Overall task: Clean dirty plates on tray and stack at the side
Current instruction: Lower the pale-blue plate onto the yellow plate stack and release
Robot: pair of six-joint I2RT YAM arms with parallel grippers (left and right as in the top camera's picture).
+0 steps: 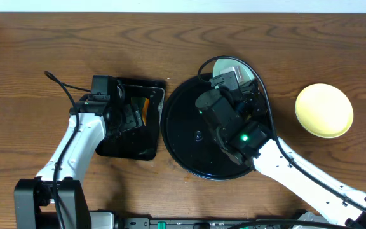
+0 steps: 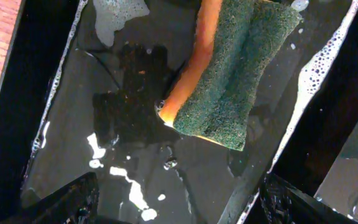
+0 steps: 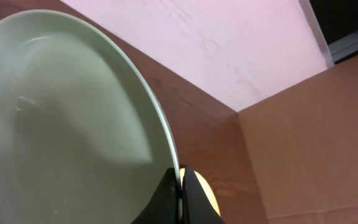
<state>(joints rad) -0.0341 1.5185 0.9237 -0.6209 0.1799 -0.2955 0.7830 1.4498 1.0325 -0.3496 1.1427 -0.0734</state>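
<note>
The mint-blue plate (image 1: 224, 65) will go with my right gripper away from the round tray and down onto the yellow plate (image 1: 324, 110).
My right gripper (image 3: 181, 186) is shut on the rim of a pale mint-blue plate (image 3: 61, 124) and holds it tilted over the far side of the round black tray (image 1: 183, 127). From overhead the plate (image 1: 224, 65) shows only partly behind the right arm. The pale yellow plate (image 1: 324, 110) lies on the bare wood to the right of the tray, and its edge shows in the right wrist view (image 3: 207, 196). My left gripper (image 2: 179, 208) is open and empty over the wet rectangular tray, just short of a green and orange sponge (image 2: 235, 81). A second mint-blue plate is not in view.
The small rectangular black tray (image 1: 129, 149) holds soapy water and the sponge (image 1: 146, 109), just left of the round tray. A cardboard box (image 3: 328, 137) stands at the far right. A pale wall runs along the table's far edge.
</note>
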